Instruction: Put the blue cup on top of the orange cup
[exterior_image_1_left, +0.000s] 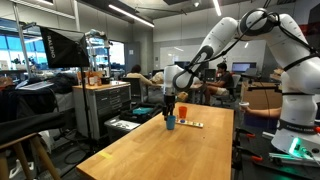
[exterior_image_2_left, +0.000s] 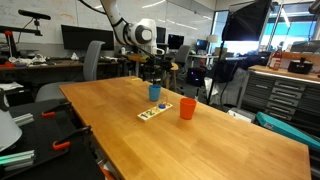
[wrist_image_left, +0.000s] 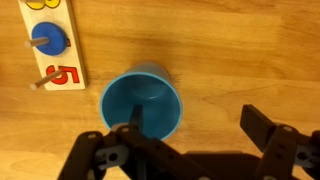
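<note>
My gripper needs to move down next over the blue cup's rim (exterior_image_2_left: 155, 85) (wrist_image_left: 180, 108), which is below it between the open fingers, because one finger is above the blue cup's opening and one is outside.
The blue cup (wrist_image_left: 142, 103) stands upright and empty on the wooden table; it shows in both exterior views (exterior_image_1_left: 170, 123) (exterior_image_2_left: 155, 92). The orange cup (exterior_image_2_left: 187, 108) stands upright a short way from it, and it also shows in an exterior view (exterior_image_1_left: 181, 109); it is out of the wrist view. My gripper (wrist_image_left: 198, 125) is open and hangs just above the blue cup (exterior_image_1_left: 169, 101) (exterior_image_2_left: 152, 68). In the wrist view one finger is over the cup's opening and the other is over bare table outside its rim. It holds nothing.
A flat white strip (wrist_image_left: 55, 45) with coloured numbers and wooden pegs (exterior_image_2_left: 154, 110) lies on the table beside the blue cup. The wooden table (exterior_image_2_left: 200, 140) stretches wide around the cups. Cabinets, chairs and desks stand beyond its edges.
</note>
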